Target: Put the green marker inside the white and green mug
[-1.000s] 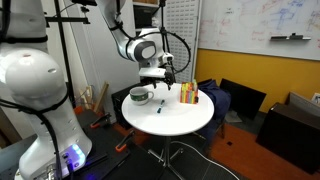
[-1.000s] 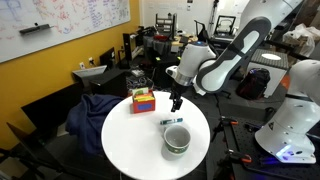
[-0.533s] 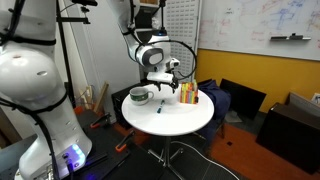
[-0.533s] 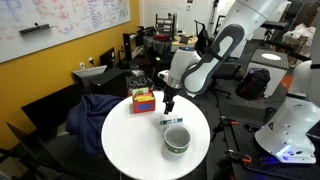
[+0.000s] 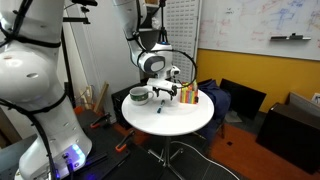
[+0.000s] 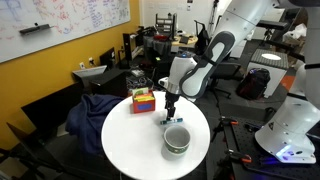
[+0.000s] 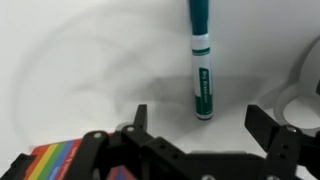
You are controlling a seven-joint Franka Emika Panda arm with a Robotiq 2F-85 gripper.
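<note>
The robot's gripper needs to move next along the marker toward its dark cap and go down around the marker's white body, because only the marker's near tip reaches the gripper's fingers.
The green marker lies flat on the white table, pointing away from me in the wrist view; it also shows in an exterior view as a thin dark stick. The white and green mug stands on the table near the marker, also seen in an exterior view; its edge shows at the right of the wrist view. My gripper is open and empty, hovering just above the table with the marker's near end between its fingers; it shows in both exterior views.
An upright orange, yellow and green striped thing stands on the round white table, close beside the gripper; it also shows in an exterior view. Dark chairs and clutter surround the table.
The gripper has come down toward the table and moved over the marker. The marker and mug have not moved.
</note>
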